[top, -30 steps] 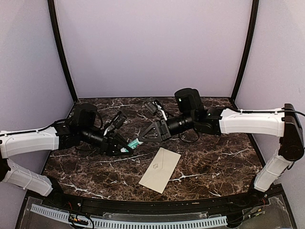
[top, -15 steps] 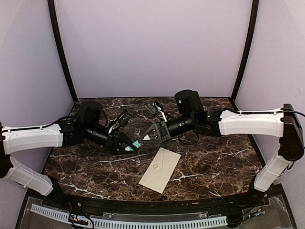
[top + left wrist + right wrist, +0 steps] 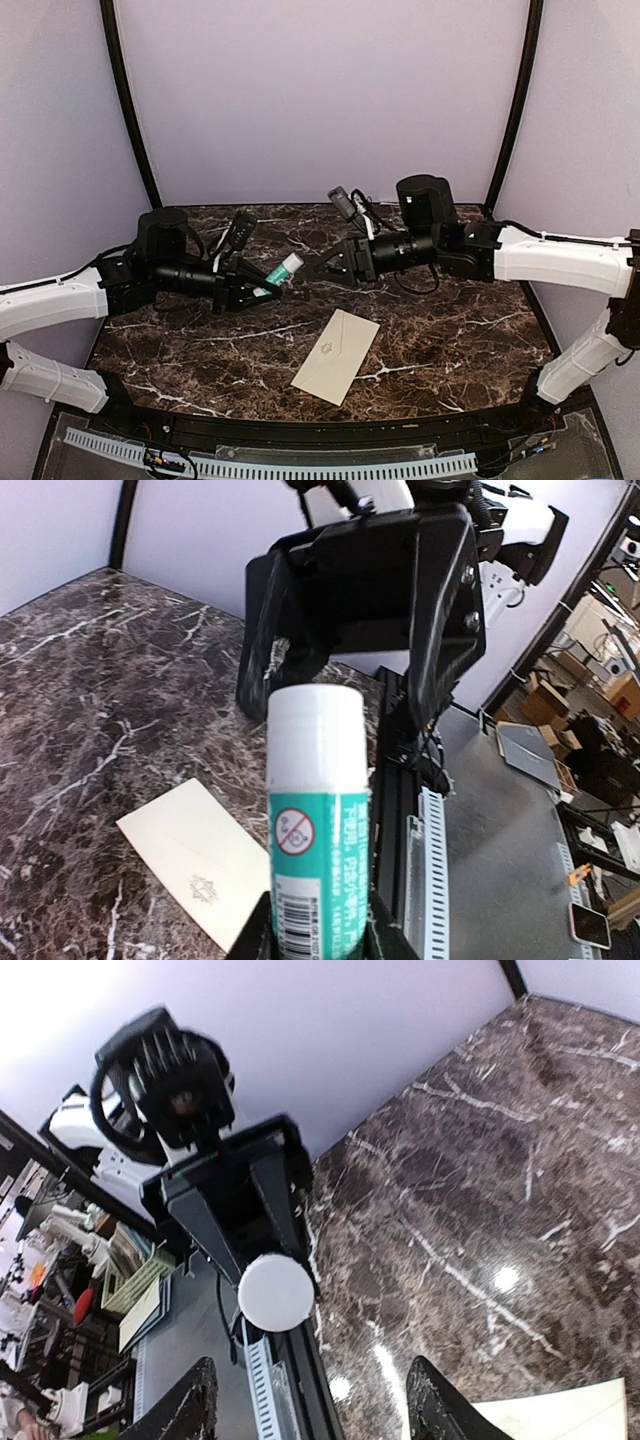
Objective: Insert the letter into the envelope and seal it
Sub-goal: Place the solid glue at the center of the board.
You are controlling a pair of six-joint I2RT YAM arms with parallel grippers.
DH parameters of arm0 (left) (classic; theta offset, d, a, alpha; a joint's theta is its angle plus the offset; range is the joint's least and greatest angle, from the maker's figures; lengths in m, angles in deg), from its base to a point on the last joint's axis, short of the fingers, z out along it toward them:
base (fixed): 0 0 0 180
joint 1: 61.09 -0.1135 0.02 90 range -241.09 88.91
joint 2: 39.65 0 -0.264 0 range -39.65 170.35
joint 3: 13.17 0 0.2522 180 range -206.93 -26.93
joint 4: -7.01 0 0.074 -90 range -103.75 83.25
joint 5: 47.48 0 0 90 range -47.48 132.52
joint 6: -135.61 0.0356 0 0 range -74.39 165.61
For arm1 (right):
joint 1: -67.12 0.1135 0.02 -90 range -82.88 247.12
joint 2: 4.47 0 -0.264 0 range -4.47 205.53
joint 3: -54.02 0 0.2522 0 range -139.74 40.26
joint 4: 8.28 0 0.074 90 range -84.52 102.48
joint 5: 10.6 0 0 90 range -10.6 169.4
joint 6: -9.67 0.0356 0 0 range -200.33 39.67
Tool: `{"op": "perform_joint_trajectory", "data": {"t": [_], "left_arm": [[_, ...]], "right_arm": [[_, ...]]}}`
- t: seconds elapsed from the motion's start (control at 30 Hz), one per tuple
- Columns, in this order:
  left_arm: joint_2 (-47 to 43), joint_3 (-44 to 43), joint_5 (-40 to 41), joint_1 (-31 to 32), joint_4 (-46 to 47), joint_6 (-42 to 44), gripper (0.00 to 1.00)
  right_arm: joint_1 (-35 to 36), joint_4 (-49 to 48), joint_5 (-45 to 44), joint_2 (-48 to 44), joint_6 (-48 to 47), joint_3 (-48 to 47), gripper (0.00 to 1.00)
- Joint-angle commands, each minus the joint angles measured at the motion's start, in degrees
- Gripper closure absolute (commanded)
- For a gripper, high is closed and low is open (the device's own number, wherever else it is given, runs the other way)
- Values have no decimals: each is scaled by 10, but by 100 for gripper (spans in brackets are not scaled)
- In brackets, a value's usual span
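Observation:
Bare marble beside the envelope lies below, so my left gripper should lower and release the glue stick [image 3: 282, 270] there.
The cream envelope [image 3: 336, 355] lies flat on the marble table [image 3: 450, 330], its flap side up with a faint emblem; it also shows in the left wrist view [image 3: 195, 865] and as a corner in the right wrist view [image 3: 560, 1415]. The letter is hidden from every view. My left gripper [image 3: 250, 290] [image 3: 318, 935] is shut on a glue stick [image 3: 282, 270] [image 3: 318, 810] with a green label and white cap, held above the table. My right gripper [image 3: 325, 268] [image 3: 310, 1380] stands open facing the cap [image 3: 275, 1293], a short gap away, with nothing between its fingers.
Purple walls close in the back and both sides, with black frame posts [image 3: 130, 110] at the corners. A white slotted cable tray [image 3: 300, 465] runs along the near edge. Beyond the table's edge the wrist views show a cluttered room.
My right gripper has opened, let go of the glue stick's cap end and drawn back to the right. My left gripper has lifted the stick and swung it slightly.

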State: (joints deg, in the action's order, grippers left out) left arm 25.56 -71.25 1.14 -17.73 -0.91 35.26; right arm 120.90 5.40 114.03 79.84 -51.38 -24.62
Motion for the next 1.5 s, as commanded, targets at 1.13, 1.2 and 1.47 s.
{"op": "perform_joint_trajectory", "data": {"t": [1.13, 1.2, 1.47], "left_arm": [[320, -42, 266, -101, -34, -65, 56], [321, -43, 267, -100, -36, -63, 52], [294, -34, 278, -100, -21, -66, 30]], "right_arm": [[-36, 55, -372, -2, 10, 25, 36], [-37, 56, -374, -1, 9, 26, 36], [-40, 47, -385, -3, 10, 34, 33]]}}
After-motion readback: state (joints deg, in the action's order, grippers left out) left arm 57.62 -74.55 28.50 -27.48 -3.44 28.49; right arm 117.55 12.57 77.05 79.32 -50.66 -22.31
